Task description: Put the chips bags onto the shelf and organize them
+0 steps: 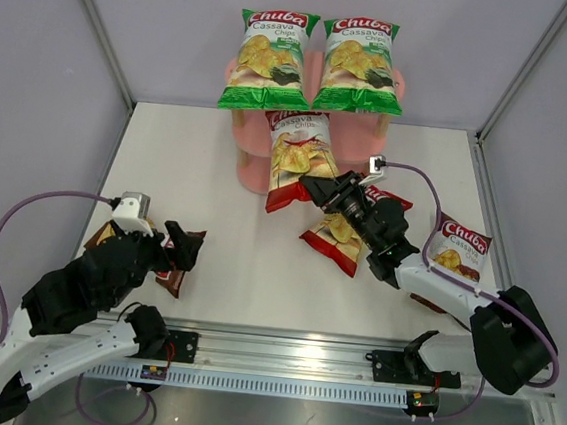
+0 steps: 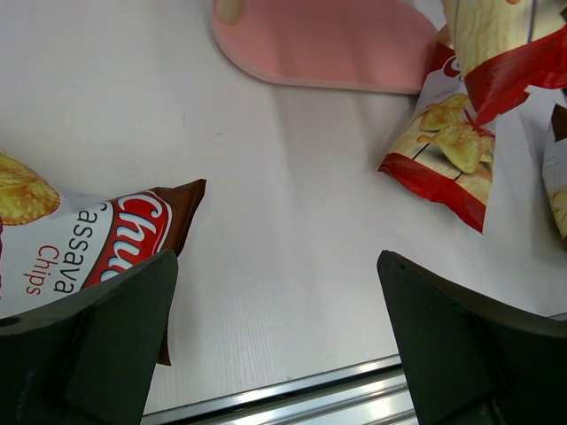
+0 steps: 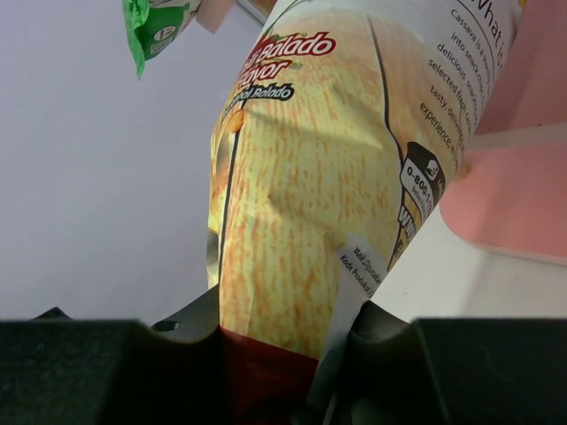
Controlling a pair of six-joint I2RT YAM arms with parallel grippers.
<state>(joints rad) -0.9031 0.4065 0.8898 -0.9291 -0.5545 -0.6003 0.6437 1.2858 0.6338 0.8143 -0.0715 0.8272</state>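
Observation:
The right gripper should push the red bag outward and to the left in the top view, to get it onto the middle board of the shelf.
The pink shelf (image 1: 252, 174) stands at the back centre of the table. Two green bags (image 1: 268, 60) (image 1: 363, 64) lie side by side on its top board. My right gripper (image 1: 318, 189) is shut on the bottom end of a red bag (image 1: 299, 154) and holds it tilted against the shelf's front; the right wrist view shows the bag's back (image 3: 310, 177) between the jaws. A second red bag (image 1: 339, 236) lies on the table under that arm. A brown bag (image 1: 458, 247) lies at the right. My left gripper (image 1: 185, 246) is open and empty beside another brown bag (image 2: 89, 252).
The shelf's bottom board (image 2: 337, 44) and the loose red bag (image 2: 447, 150) show ahead in the left wrist view. A metal rail (image 1: 280, 353) runs along the table's near edge. Grey walls enclose the back and sides.

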